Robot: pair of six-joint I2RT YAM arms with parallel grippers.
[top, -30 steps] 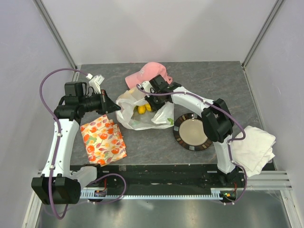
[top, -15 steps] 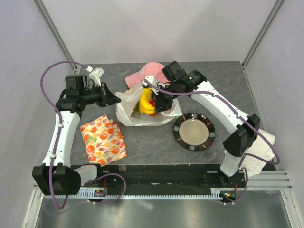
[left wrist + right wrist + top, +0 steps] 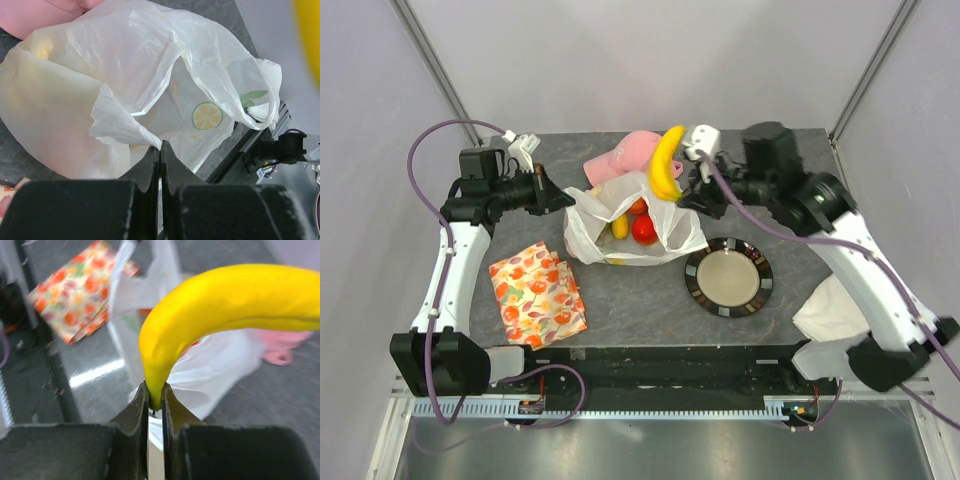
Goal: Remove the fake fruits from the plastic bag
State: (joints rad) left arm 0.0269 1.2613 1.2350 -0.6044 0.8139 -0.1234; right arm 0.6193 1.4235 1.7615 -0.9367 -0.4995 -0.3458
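Note:
The empty dark-rimmed plate [image 3: 728,278] is below my right gripper and back toward the base, so my right gripper should next bring the banana [image 3: 665,163] back, lower it there and let go of it.
The white plastic bag [image 3: 620,235] lies mid-table with its mouth open; it fills the left wrist view [image 3: 125,90]. Inside it show a red round fruit [image 3: 644,229], a smaller orange-red fruit [image 3: 636,206] and a small yellow fruit [image 3: 619,229]. My right gripper [image 3: 682,190] is shut on the end of a yellow banana [image 3: 665,163] and holds it in the air above the bag's right side; the banana curves across the right wrist view [image 3: 225,305]. My left gripper [image 3: 570,197] is shut on the bag's left edge [image 3: 145,137] and holds it up.
A pink cap [image 3: 632,153] lies behind the bag. An orange-flowered cloth [image 3: 536,293] lies front left. A dark-rimmed plate [image 3: 728,277] sits right of the bag. A white cloth [image 3: 835,310] lies at the right near the right arm's base.
My right gripper has come up out of the bag with the banana and swung right and back. The bag's mouth is wider open. My left gripper has stayed on the bag's edge.

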